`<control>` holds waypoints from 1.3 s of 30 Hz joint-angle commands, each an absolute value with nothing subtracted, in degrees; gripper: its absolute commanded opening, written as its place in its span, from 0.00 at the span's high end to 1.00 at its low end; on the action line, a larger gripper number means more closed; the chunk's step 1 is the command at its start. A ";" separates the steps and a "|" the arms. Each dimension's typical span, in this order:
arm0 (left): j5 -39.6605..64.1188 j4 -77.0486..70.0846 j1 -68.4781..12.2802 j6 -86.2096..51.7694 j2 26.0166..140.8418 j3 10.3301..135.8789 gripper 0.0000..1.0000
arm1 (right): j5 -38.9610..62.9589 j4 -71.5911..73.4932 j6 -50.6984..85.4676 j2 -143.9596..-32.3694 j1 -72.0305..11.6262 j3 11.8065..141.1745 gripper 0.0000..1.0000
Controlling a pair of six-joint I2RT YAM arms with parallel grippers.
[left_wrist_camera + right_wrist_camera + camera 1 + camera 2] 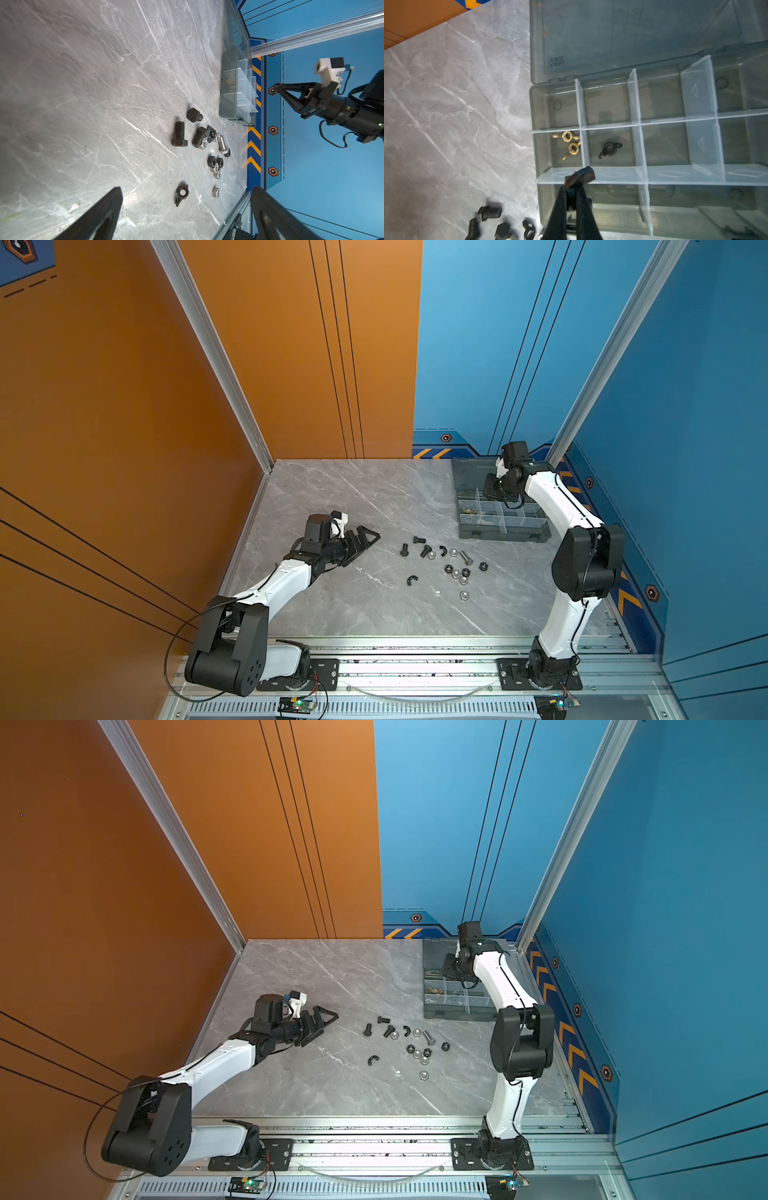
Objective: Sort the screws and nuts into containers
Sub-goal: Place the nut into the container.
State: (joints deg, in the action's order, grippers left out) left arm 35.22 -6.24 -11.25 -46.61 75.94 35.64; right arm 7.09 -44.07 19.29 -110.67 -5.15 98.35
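My right gripper moves down next and releases the small black piece, since the compartment with the black wing nut (490, 509) (610, 149) lies below its fingers.
Loose screws and nuts lie in the middle of the table: black screws (419, 539), a silver screw (466, 558), black nuts (465, 571), silver nuts (464, 595) and black wing pieces (411, 580). My left gripper (370, 537) hovers to their left, open and empty; a black wing piece (182, 192) lies ahead of its fingertips. My right gripper (572, 182) is shut on a small black piece (580, 176) above the organizer's containers (610, 108); screw or nut, I cannot tell. Two brass wing nuts (570, 143) share one compartment and a black wing nut (609, 148) lies in the one beside it.
The smoky grey organizer box (503, 533) sits at the back right with its lid (633, 31) open flat behind it. Orange and blue walls close in the table, with aluminium posts (561, 448) at the corners. A metal rail (415, 668) runs along the front.
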 commanded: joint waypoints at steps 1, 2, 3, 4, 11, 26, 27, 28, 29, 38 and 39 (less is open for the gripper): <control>36.54 -6.59 -10.91 -46.93 75.24 35.90 0.02 | 2.37 -47.40 18.87 -113.86 -5.16 100.64 1.00; 36.42 -6.59 -10.93 -46.93 75.29 35.98 0.02 | 1.92 -47.54 18.81 -114.47 -5.03 100.93 1.00; 36.46 -6.58 -11.04 -46.93 75.34 35.96 0.02 | 1.26 -47.49 18.82 -115.10 -4.95 101.15 1.00; 36.41 -6.59 -11.07 -46.91 75.40 36.04 0.02 | 0.45 -47.39 18.95 -115.70 -4.85 101.37 1.00; 36.52 -6.59 -11.07 -46.82 75.91 36.13 0.02 | -0.70 -48.37 19.11 -120.63 -4.39 104.58 1.00; 36.78 -7.24 -11.15 -46.76 76.86 36.33 0.02 | -0.88 -48.80 19.37 -122.21 -4.44 103.54 0.92; 36.85 -7.36 -11.12 -46.76 76.99 36.31 0.02 | -0.81 -48.78 19.44 -122.21 -4.44 103.54 0.83; 36.83 -7.44 -11.08 -46.74 77.12 36.22 0.02 | -0.88 -48.93 19.43 -122.18 -4.44 103.54 0.76; 36.85 -7.45 -11.08 -46.76 77.16 36.21 0.02 | -0.96 -48.99 19.53 -122.14 -4.46 103.62 0.72; 37.09 -7.84 -11.07 -46.93 77.32 36.32 0.02 | 0.31 -50.68 18.93 -115.71 -5.30 103.87 0.58; 37.12 -7.77 -11.07 -46.93 77.28 36.31 0.02 | 0.90 -50.81 18.94 -114.19 -5.65 103.32 0.58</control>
